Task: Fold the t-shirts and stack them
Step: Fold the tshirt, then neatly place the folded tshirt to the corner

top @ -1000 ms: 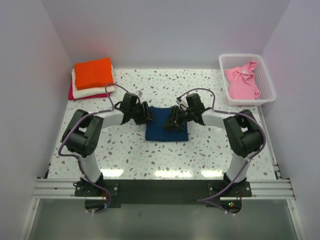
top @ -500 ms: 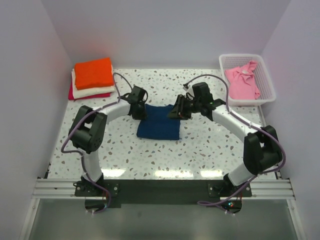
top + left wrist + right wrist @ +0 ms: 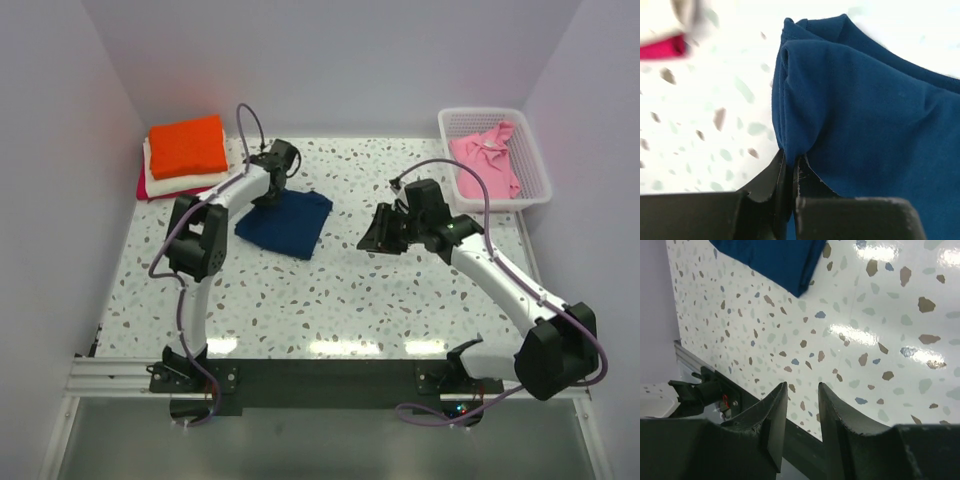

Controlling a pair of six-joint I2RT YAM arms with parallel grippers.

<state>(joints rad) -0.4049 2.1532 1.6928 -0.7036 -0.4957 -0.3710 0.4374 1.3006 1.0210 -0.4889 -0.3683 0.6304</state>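
Note:
The orange tee (image 3: 187, 148) lies outward and left of my left gripper in the top view, so next my left gripper will lift and release the navy shirt over that stack.
A folded navy blue t-shirt (image 3: 286, 222) lies on the speckled table left of centre, turned at an angle. My left gripper (image 3: 268, 192) is shut on its far left edge; the left wrist view shows the navy cloth (image 3: 860, 100) pinched between the fingertips (image 3: 771, 175). My right gripper (image 3: 372, 240) is open and empty, above the table to the right of the shirt; its wrist view shows the navy shirt's corner (image 3: 780, 260) far off. A stack of folded orange (image 3: 188, 145), cream (image 3: 165, 183) and magenta tees sits back left. A pink tee (image 3: 485, 160) lies in the basket.
The white lattice basket (image 3: 535, 160) stands at the back right. White walls close in the table on three sides. A metal rail (image 3: 320, 375) runs along the near edge by the arm bases.
My left gripper has dragged the navy shirt back and left toward the stack, turning it. My right gripper has let go of it and drawn away to the right, now open.

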